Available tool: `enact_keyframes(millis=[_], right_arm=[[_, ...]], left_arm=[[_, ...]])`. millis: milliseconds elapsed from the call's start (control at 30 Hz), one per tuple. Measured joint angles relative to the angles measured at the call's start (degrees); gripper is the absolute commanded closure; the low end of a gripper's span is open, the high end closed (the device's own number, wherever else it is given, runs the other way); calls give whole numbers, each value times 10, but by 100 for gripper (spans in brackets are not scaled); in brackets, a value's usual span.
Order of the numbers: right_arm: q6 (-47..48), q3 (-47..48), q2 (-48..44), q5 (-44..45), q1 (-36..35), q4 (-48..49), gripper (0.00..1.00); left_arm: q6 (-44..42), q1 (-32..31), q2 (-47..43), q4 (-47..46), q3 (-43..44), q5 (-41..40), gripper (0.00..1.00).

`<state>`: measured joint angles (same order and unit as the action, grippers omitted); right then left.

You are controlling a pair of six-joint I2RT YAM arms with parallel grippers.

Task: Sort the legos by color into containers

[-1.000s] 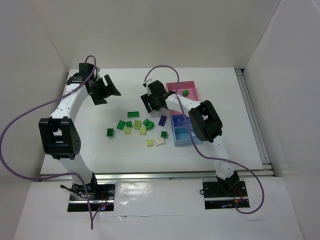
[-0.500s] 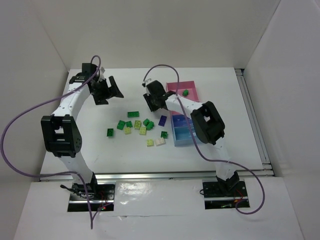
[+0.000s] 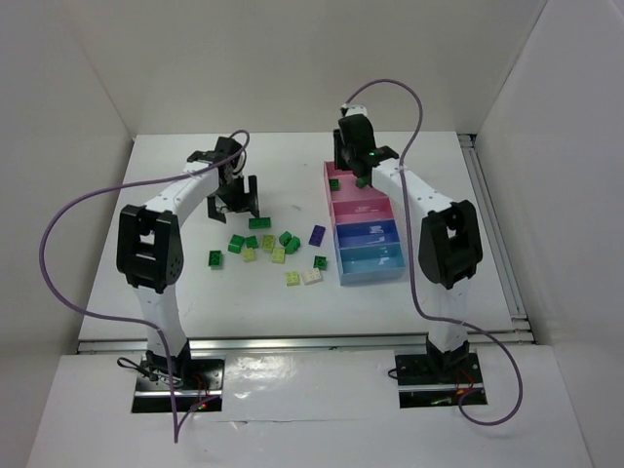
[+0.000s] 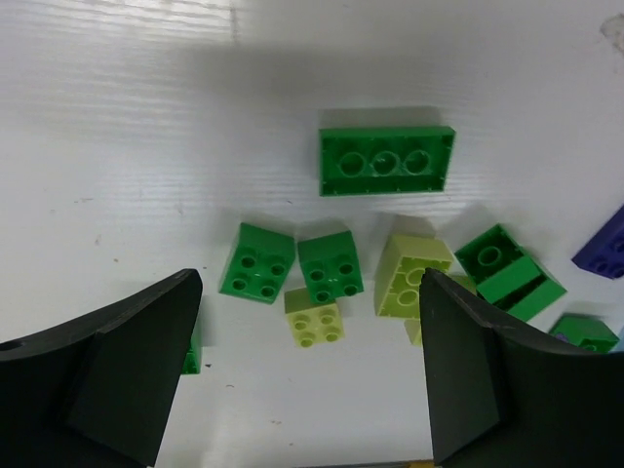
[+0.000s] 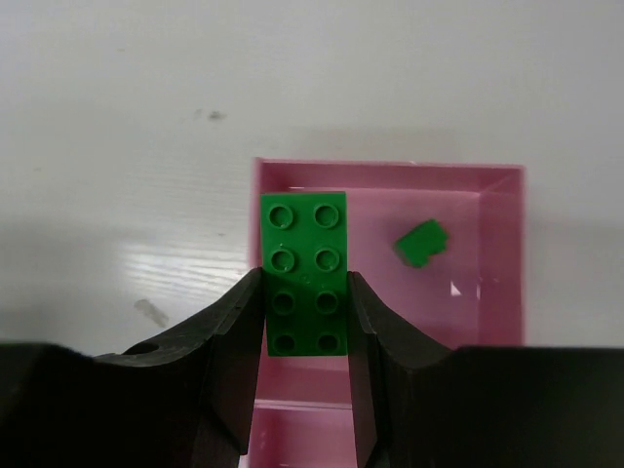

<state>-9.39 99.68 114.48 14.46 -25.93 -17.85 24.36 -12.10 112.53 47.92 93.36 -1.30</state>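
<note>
The left gripper should move back and then down onto the lone green lego [image 3: 215, 259] [image 4: 192, 352] to close, since the bare tabletop around that lego leaves both fingers room.
My right gripper [image 5: 304, 310] is shut on a dark green eight-stud lego [image 5: 304, 283] and holds it over the left part of the far pink bin [image 5: 487, 292], where two small green legos [image 5: 421, 243] lie. From above, that gripper [image 3: 337, 175] is at the far end of the row of containers [image 3: 382, 255]: two pink, one periwinkle, one light blue. My left gripper [image 4: 308, 292] hangs open over the loose legos: a long green one lying upside down [image 4: 387, 161], two green squares [image 4: 258, 263], and a pale yellow-green one [image 4: 314, 320]. The left gripper [image 3: 234, 202] touches none of them.
More legos lie scattered at mid-table: a purple one [image 3: 317, 235], a cream one [image 3: 312, 276], a lone green one [image 3: 214, 258] to the left. White walls close in the table on three sides. A metal rail [image 3: 492, 234] runs along the right edge.
My right gripper has shut on a green lego and swung from the pile to above the far pink bin. My left gripper has moved right, over the pile's far side.
</note>
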Motion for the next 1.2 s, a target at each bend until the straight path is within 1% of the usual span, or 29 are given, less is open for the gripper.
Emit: enact_keyframes(millis=[100,133,200,233,267,300,333,400,500,633,733,800,833,900,933,1167,1200], right_arm=[[-14,-9,8,7,24,-12,70],[-17,-10,13,7,27,-16,65],[-24,-10,23,8,30,-23,47],[-26,-10,28,8,30,-28,28],[-32,-10,35,7,29,-32,21],[-32,-10,40,6,29,-35,18],[-32,-10,45,4,29,-39,18],[-32,-10,49,2,29,-43,18],[-33,-13,45,4,29,-42,18],[-32,-60,8,12,29,-40,18],[-33,-95,-27,17,29,-40,18],[-33,-110,-46,21,29,-40,18],[-33,-116,-54,23,29,-40,20],[-33,-123,-67,28,29,-41,20],[-33,-123,-69,29,29,-40,20],[-33,-124,-73,36,29,-41,20],[-33,-125,-74,37,29,-41,20]], left_arm=[[4,12,-11,-2,-17,-23,8],[9,19,-20,-5,-32,-29,10],[16,36,-47,-7,-71,-38,10],[20,43,-61,-6,-88,-42,10],[27,50,-75,-7,-103,-46,6],[30,56,-88,-6,-116,-51,2],[34,60,-100,-6,-128,-57,0],[47,60,-115,-6,-147,-70,0],[64,60,-125,-12,-183,-81,3],[77,67,-128,-12,-230,-87,12],[79,70,-128,-13,-243,-89,18],[81,71,-127,-21,-246,-90,27],[85,71,-127,-26,-249,-90,38],[87,71,-127,-36,-255,-89,48],[89,71,-125,-39,-257,-89,51],[86,71,-103,-60,-259,-71,51],[86,71,-103,-61,-259,-69,53]])
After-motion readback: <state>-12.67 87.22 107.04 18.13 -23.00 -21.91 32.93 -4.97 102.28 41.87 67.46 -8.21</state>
